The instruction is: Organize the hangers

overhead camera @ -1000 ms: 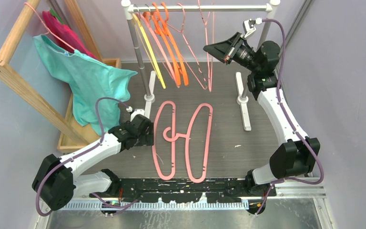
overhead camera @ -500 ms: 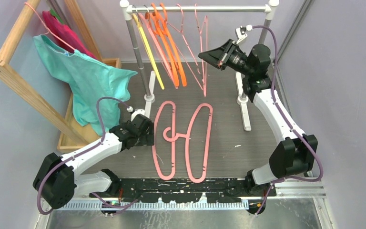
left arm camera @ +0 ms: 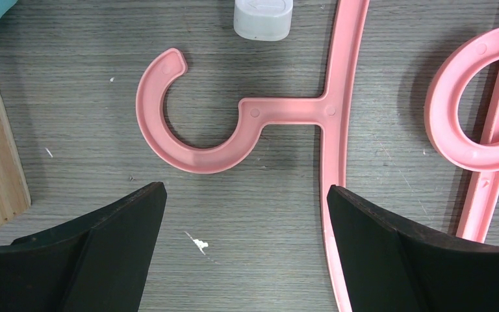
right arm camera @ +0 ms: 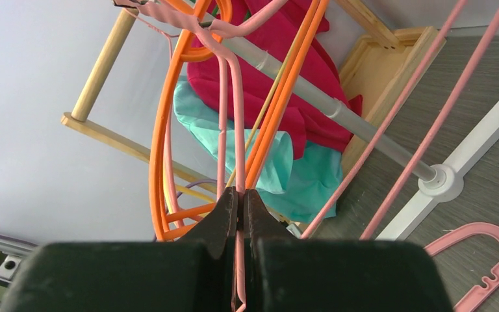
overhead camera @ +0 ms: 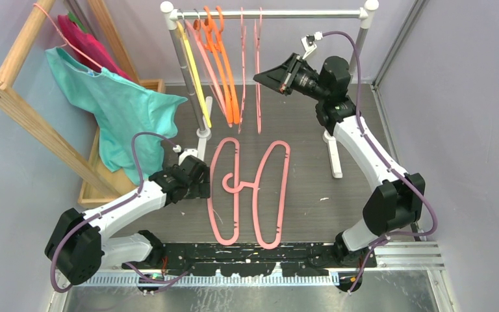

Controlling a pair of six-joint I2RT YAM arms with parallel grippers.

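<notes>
The right gripper slides along the metal bar [overhead camera: 299,12] next toward the orange hangers, which hang to its left in the top view. This narrows the gap, and it then releases the pink hanger.
A metal rail [overhead camera: 299,12] carries one yellow hanger [overhead camera: 195,71], orange hangers [overhead camera: 226,71] and pink hangers. My right gripper [overhead camera: 258,77] is raised beside the rail and shut on the thin rod of the rightmost hanging pink hanger [overhead camera: 258,97]. In the right wrist view that rod [right arm camera: 237,130] runs between the shut fingers of the gripper [right arm camera: 239,201]. Two more pink hangers [overhead camera: 224,195] [overhead camera: 274,195] lie flat on the table. My left gripper [overhead camera: 198,183] is open and low over the table. In the left wrist view the gripper [left arm camera: 243,260] is just short of the hook [left arm camera: 169,130] of the left flat hanger.
A wooden frame at the left holds a pink hanger draped with teal [overhead camera: 123,104] and magenta [overhead camera: 88,42] garments. A wooden tray [overhead camera: 94,188] lies under it. The rail's white feet [overhead camera: 333,153] [left arm camera: 263,16] rest on the table beside the flat hangers.
My right gripper has moved left along the rail with the pink hanger in it, and the hanging hangers have bunched to the left. The left arm and the flat hangers have not moved.
</notes>
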